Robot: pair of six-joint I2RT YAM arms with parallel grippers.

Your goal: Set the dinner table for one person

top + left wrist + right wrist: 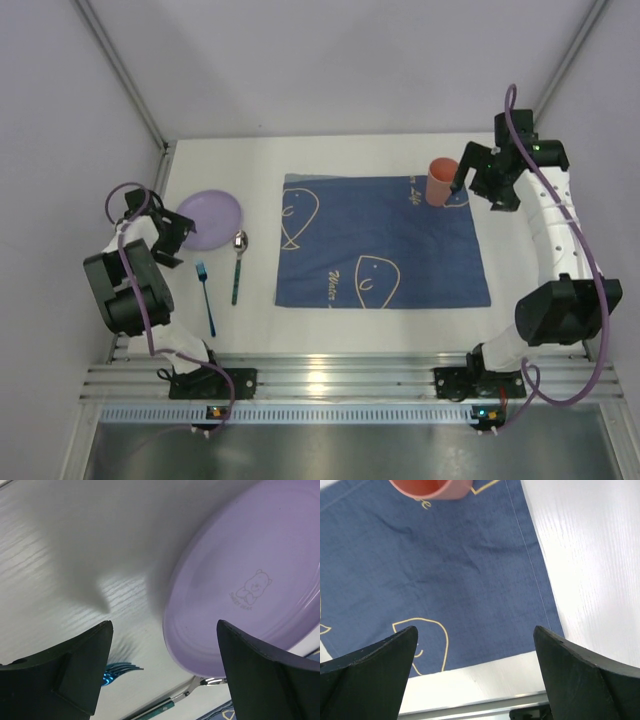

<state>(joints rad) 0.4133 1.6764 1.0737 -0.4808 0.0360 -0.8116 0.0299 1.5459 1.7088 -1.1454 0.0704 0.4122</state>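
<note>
The robot's left gripper will stay low, ease onto the purple plate's rim (187, 241) (168, 630) and close there, since that rim already runs between its open fingers.
The white dinner table (350, 155) holds a dark-blue cloth (380, 240) with line drawings at its middle. A purple plate (210, 220) lies left of the cloth, with a green-handled spoon (238, 265) and a blue fork (205, 298) in front of it. My left gripper (178, 228) is open and empty, low at the plate's left rim. In the left wrist view the plate (250, 570) lies ahead of the gripper (165, 625). An orange cup (440, 182) stands upright on the cloth's far right corner. My right gripper (468, 182) is open and empty just right of the cup.
Aluminium rails (340, 375) run along the near edge by the arm bases. Grey walls close in the left, far and right sides. In the right wrist view the cup (432, 487) is at the top edge and the cloth (445, 565) lies below my open gripper (475, 630).
</note>
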